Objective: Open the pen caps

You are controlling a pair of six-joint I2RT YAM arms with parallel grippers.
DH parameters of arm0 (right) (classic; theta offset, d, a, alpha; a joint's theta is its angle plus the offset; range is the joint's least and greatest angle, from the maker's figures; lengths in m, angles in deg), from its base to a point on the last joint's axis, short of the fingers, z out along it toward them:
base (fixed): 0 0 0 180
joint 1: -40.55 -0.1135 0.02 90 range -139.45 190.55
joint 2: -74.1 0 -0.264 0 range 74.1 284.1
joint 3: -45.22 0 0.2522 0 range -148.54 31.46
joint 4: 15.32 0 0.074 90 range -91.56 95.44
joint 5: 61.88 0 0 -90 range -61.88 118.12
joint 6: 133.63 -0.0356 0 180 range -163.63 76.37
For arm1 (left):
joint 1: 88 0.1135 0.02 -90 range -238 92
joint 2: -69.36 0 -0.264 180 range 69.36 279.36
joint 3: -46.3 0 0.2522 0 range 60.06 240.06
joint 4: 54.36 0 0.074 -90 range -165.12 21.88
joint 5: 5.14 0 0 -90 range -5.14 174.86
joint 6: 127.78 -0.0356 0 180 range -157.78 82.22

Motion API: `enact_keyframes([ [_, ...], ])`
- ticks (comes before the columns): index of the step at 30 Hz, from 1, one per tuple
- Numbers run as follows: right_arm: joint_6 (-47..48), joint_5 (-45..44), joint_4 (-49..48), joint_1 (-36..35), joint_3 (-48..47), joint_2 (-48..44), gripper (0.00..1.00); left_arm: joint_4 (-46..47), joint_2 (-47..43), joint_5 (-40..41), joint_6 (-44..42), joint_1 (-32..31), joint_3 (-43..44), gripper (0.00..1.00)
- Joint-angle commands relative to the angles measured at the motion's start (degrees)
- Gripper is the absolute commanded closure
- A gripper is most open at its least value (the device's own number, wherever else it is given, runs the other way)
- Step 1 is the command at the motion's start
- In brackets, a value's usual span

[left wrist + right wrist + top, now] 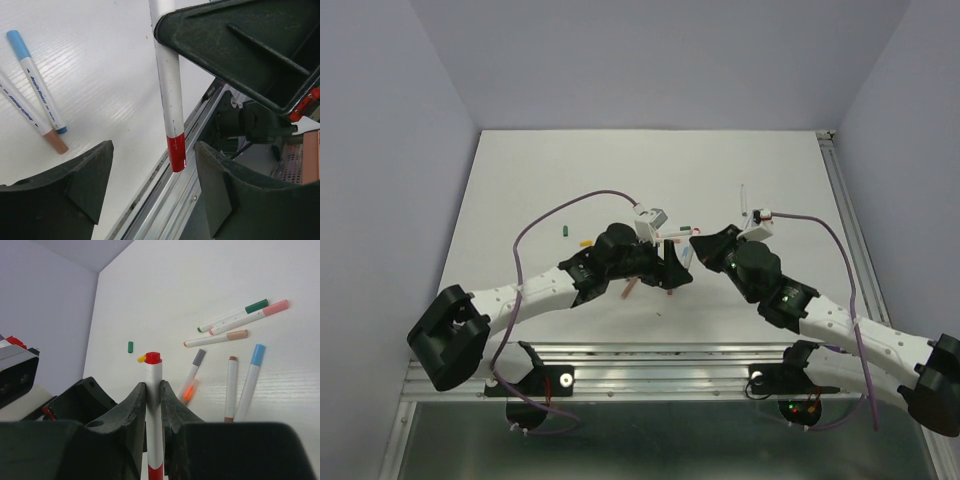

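The uncapped white pens are away from the capped ones. Once the red cap is off, my right gripper needs to move right in the top view, go down and let go on the tabletop by those uncapped pens.
My right gripper (153,385) is shut on a white pen barrel (154,415), held upright in the right wrist view with a red plug (153,358) at its far end. The pen's red cap (176,152) hangs between the fingers of my left gripper (152,165). Those jaws stand open on either side of the cap without touching it. In the top view the left gripper (672,270) and the right gripper (705,243) meet near the table's middle. Two loose pen caps, one green (130,347) and one yellow (141,359), lie on the white table.
Several capped pens lie on the table beyond the grippers: green (257,306), pink (276,307), tan (216,339), grey (195,367), brown (231,387) and blue (251,377). An aluminium rail (170,200) runs along the table's near edge, below the left gripper.
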Motion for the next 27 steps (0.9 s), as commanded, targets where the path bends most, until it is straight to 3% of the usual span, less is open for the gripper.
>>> enact_keyframes([
  [1, -2.87, -3.80, -0.54, -0.40, -0.99, -0.79, 0.99, 3.03, 0.47, -0.89, -0.68, -0.34, 3.11, 0.25],
  [8, -3.83, -3.18, -0.18, -0.40, -1.70, 1.06, 0.99, 3.12, 2.41, -1.86, -1.48, -0.60, 4.43, 0.29],
  [13, -4.45, -5.11, 0.34, -0.40, -1.87, 1.42, 0.99, 3.03, 3.11, -2.73, -1.92, -0.60, 4.86, 0.51],
  [18, -5.94, -9.33, 2.01, -0.49, -2.40, 1.68, 0.99, 3.03, 3.55, -3.26, -1.83, -0.69, 4.95, 0.56],
  [20, -6.73, -10.82, 2.28, -0.40, -2.40, 1.68, 0.99, 3.12, 3.73, -3.35, -1.83, -0.78, 4.95, 0.64],
  [21, -6.73, -11.70, 2.62, -0.40, -2.49, 1.68, 0.99, 3.03, 3.81, -3.35, -1.74, -0.78, 4.87, 0.85],
  [22, -6.91, -12.49, 2.89, -0.40, -2.66, 1.77, 0.99, 3.03, 3.90, -3.35, -1.65, -0.78, 4.95, 1.00],
  [27, -5.59, -13.81, 1.84, -0.40, -3.63, 3.17, 0.99, 3.20, 3.47, -1.86, -1.21, -1.04, 4.17, 1.00],
])
